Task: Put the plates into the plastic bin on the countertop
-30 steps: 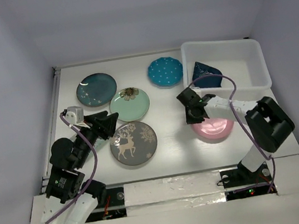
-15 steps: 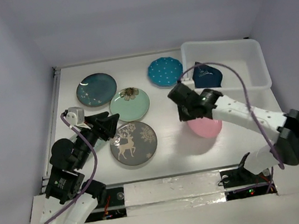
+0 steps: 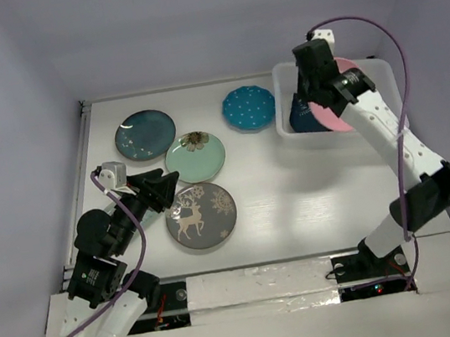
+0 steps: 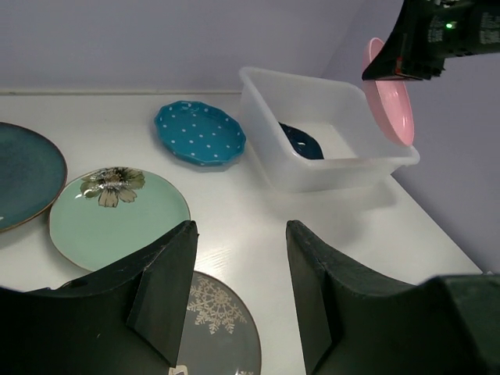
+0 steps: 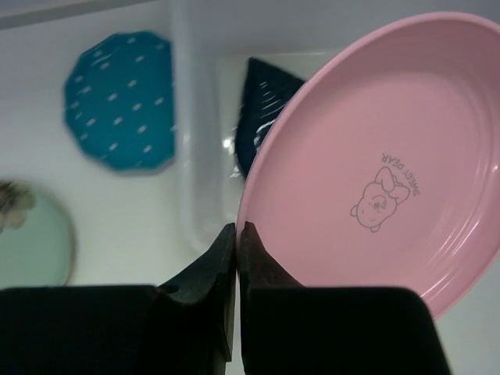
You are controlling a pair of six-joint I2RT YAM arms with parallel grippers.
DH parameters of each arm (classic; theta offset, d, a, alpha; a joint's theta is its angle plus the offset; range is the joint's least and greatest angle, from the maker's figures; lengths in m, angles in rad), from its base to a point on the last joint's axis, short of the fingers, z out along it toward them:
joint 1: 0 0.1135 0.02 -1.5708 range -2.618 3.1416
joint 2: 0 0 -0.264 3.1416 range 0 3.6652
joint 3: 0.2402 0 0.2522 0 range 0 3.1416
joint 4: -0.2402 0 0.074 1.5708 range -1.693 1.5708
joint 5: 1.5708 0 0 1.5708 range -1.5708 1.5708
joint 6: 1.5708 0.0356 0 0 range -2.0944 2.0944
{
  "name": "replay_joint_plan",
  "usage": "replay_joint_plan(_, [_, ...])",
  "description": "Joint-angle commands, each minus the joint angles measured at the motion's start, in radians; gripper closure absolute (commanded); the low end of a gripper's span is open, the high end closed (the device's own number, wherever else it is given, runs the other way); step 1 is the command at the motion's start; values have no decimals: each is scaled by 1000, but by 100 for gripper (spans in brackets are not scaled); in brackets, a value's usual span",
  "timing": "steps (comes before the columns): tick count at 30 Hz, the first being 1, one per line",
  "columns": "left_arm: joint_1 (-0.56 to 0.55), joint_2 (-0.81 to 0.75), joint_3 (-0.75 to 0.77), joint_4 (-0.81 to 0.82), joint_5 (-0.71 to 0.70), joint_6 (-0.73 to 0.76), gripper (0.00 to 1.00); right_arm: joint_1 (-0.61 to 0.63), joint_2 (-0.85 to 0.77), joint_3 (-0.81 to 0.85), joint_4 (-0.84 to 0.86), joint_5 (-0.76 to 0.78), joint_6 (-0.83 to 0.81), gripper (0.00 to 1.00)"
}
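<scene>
The navy shell plate (image 3: 300, 116) occupies one side of the bin, so next I need to move my right gripper toward the right in the top view, then down, and release over the bare bin bottom.
My right gripper (image 5: 237, 230) is shut on the rim of the pink plate (image 5: 375, 156), holding it tilted on edge above the plastic bin (image 3: 393, 101). In the top view the pink plate (image 3: 337, 107) hangs over the bin's middle. The navy shell plate (image 3: 300, 116) lies inside the bin. On the countertop (image 3: 297, 200) lie the blue dotted plate (image 3: 248, 107), dark teal plate (image 3: 145, 135), mint flower plate (image 3: 195, 157) and grey reindeer plate (image 3: 201, 214). My left gripper (image 4: 241, 226) hovers open and empty beside the grey plate (image 4: 215, 332).
Pale lavender walls (image 3: 23, 122) enclose the countertop on three sides. The bin stands in the back right corner, close to the right wall. The right arm's purple cable (image 3: 373, 27) loops above the bin.
The right gripper closed on the pink plate at the near right of the countertop, lifted it and carried it back to above the bin. The left arm has stayed still.
</scene>
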Motion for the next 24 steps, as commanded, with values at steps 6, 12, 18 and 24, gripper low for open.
replay_joint_plan(6, [-15,4,28,33,-6,17,54,-285,200,193,191,-115,-181,100])
replay_joint_plan(12, [-15,15,28,32,-7,18,54,-378,295,116,309,-196,-170,100])
replay_joint_plan(18, [-15,27,28,32,-7,20,54,-412,413,129,326,-213,-160,100])
replay_joint_plan(24, [-15,33,28,28,-15,21,54,-422,467,81,329,-221,-128,100])
